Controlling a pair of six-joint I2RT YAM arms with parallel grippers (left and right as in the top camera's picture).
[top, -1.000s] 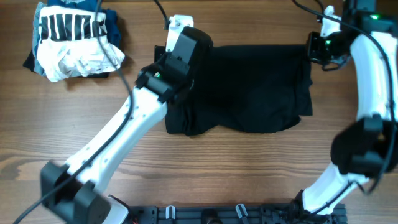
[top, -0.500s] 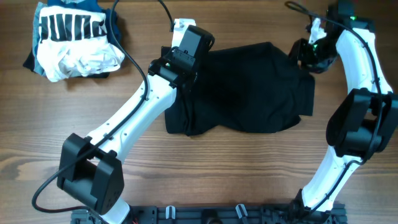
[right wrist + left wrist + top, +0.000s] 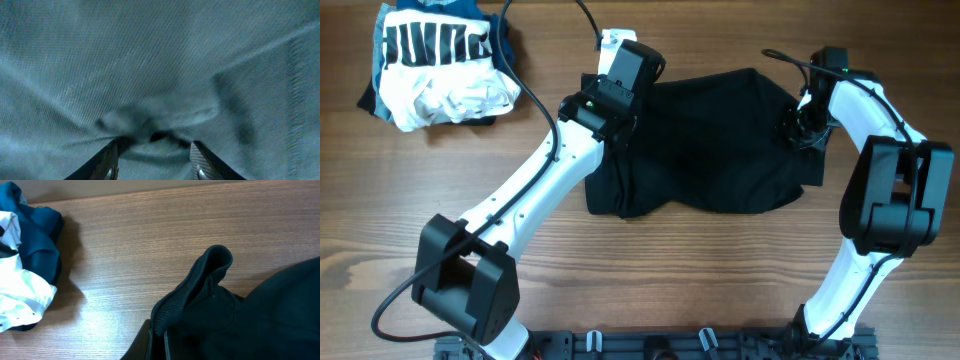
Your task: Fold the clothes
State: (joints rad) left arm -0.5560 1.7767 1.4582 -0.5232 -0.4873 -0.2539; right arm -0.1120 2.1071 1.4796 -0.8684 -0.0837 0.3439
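Note:
My left gripper has the ribbed edge and will lift it up, lower it outward onto the bare tabletop there and release it to spread the bunched shirt.
The black shirt (image 3: 720,140) lies partly folded in the middle of the table, its left part bunched. My left gripper (image 3: 620,100) is at its upper left edge, shut on a fold of the black fabric (image 3: 200,295); the jaws (image 3: 157,340) pinch the ribbed hem. My right gripper (image 3: 798,125) is at the shirt's upper right corner, pressed down into the cloth. In the right wrist view its fingers (image 3: 152,155) are open, with wrinkled shirt fabric (image 3: 150,75) filling the frame between and beyond them.
A bundle of white and blue garments with a black-and-white striped print (image 3: 435,65) lies at the far left; its edge shows in the left wrist view (image 3: 25,265). Bare wood table (image 3: 720,270) spreads in front of the shirt.
The right arm has swung left and down from beyond the shirt's right edge onto its upper right corner. The left gripper lowered the left edge slightly inward, then held still.

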